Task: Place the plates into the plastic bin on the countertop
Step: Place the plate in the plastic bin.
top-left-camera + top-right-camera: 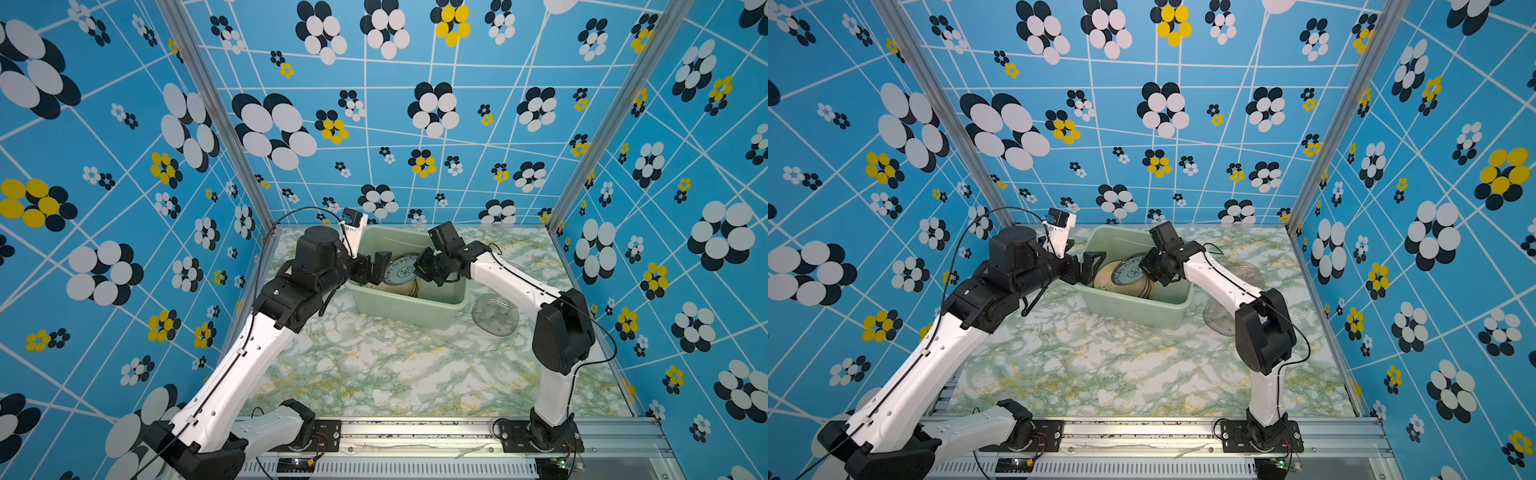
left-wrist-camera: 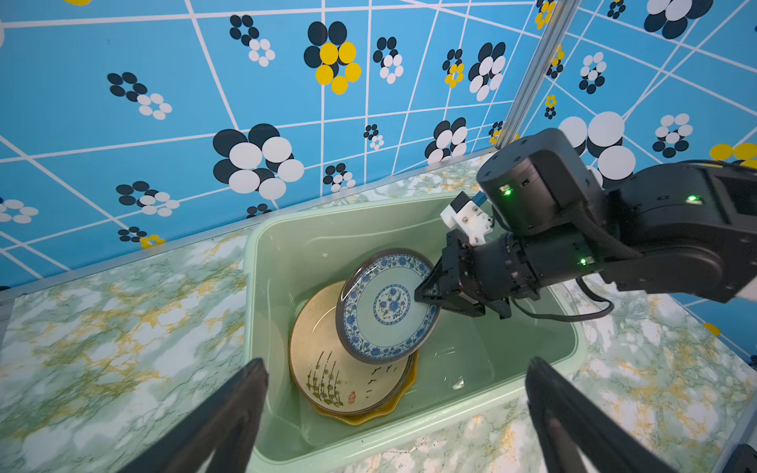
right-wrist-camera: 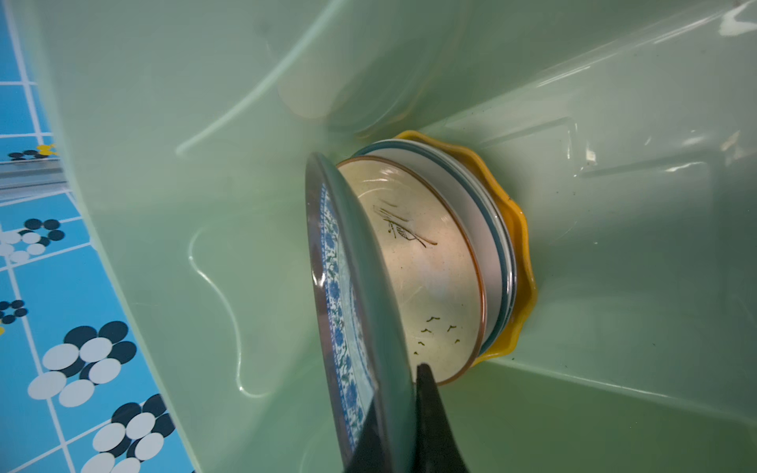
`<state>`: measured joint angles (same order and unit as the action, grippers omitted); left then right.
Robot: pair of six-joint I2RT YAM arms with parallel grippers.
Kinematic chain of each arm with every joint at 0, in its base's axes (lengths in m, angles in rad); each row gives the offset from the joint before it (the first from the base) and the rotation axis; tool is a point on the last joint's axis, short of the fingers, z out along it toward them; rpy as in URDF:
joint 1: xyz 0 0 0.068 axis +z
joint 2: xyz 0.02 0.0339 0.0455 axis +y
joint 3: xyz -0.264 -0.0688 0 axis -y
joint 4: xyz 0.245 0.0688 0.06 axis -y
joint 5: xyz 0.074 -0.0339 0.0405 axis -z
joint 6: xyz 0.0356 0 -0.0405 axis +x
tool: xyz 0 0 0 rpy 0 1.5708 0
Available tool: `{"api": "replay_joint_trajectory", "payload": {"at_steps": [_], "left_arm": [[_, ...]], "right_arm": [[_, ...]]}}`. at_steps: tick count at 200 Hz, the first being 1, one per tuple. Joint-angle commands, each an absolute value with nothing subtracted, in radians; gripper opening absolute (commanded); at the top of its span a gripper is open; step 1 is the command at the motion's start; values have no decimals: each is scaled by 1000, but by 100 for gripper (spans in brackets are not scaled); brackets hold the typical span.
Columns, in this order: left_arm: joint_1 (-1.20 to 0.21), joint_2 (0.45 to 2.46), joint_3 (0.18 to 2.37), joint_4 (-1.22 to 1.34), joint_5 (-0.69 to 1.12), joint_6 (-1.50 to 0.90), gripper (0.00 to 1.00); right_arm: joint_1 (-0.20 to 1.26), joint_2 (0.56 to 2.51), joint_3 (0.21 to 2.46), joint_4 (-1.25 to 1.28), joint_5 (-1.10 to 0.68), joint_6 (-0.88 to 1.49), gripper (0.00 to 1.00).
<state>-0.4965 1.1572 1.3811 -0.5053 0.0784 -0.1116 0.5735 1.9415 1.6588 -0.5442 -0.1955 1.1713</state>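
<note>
The patterned plate still hangs above the stack, so my right gripper moves down toward the cream plate (image 3: 437, 272) below it next and releases the patterned plate's rim.
The mint plastic bin (image 1: 409, 309) (image 2: 409, 442) stands at the back of the countertop (image 1: 395, 365). Inside lies a stack: a yellow scalloped plate (image 3: 517, 245) at the bottom, white dark-rimmed plates (image 3: 489, 245) above it, and a cream plate with plant drawings (image 2: 327, 368) on top. My right gripper (image 2: 426, 297) (image 3: 403, 409) is shut on the rim of the blue-white patterned plate (image 1: 401, 270) (image 2: 385, 307), which it holds tilted over the stack. My left gripper (image 1: 374, 266) (image 2: 397, 364) hangs open and empty over the bin's left rim.
A clear glass plate (image 1: 494, 313) (image 1: 1219, 320) lies on the countertop right of the bin, under my right arm. A second glass plate (image 1: 1246, 270) shows behind that arm. Patterned walls close in the back and both sides.
</note>
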Motion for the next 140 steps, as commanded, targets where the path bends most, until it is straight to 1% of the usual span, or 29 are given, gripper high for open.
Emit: {"api": "replay_joint_trajectory", "payload": {"at_steps": [1, 85, 115, 140], "left_arm": [[-489, 1169, 1422, -470, 97, -123, 99], [-489, 1183, 1446, -495, 105, -127, 99], [-491, 1184, 1441, -501, 111, -135, 99], [-491, 1189, 1446, -511, 114, -129, 99]], "right_arm": [[587, 1968, 1704, -526, -222, 1168, 0], [608, 2068, 1746, -513, -250, 1156, 1], [614, 2090, 1753, -509, -256, 1155, 4], [618, 2113, 1770, -508, -271, 1150, 12]]}}
